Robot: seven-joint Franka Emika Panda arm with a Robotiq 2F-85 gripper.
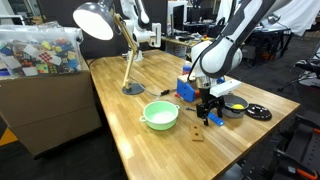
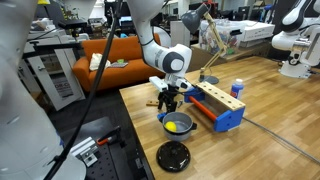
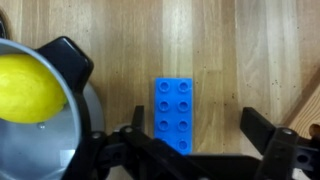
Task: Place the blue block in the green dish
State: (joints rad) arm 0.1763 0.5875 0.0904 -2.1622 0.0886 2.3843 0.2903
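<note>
My gripper stays low over the blue block next and closes its fingers onto the long sides (image 1: pixel 215 119) (image 3: pixel 173 118).
The blue block (image 3: pixel 174 112) is a studded bright blue brick lying flat on the wooden table in the wrist view. My gripper (image 3: pixel 196 140) is open just above it. The block lies between the fingers, nearer the left one, and the gripper body hides its lower end. The green dish (image 1: pixel 160 114) stands empty on the table, apart from the gripper (image 1: pixel 208 108), on the side toward the lamp. In an exterior view the gripper (image 2: pixel 168 103) hangs low over the table and the block shows beside it.
A dark grey bowl (image 3: pixel 70 70) holding a lemon (image 3: pixel 28 88) sits right beside the block. A big blue box (image 1: pixel 190 88), a flat black disc (image 1: pixel 258 112), a small brown piece (image 1: pixel 197 135) and a desk lamp (image 1: pixel 128 60) also stand on the table (image 1: pixel 130 140).
</note>
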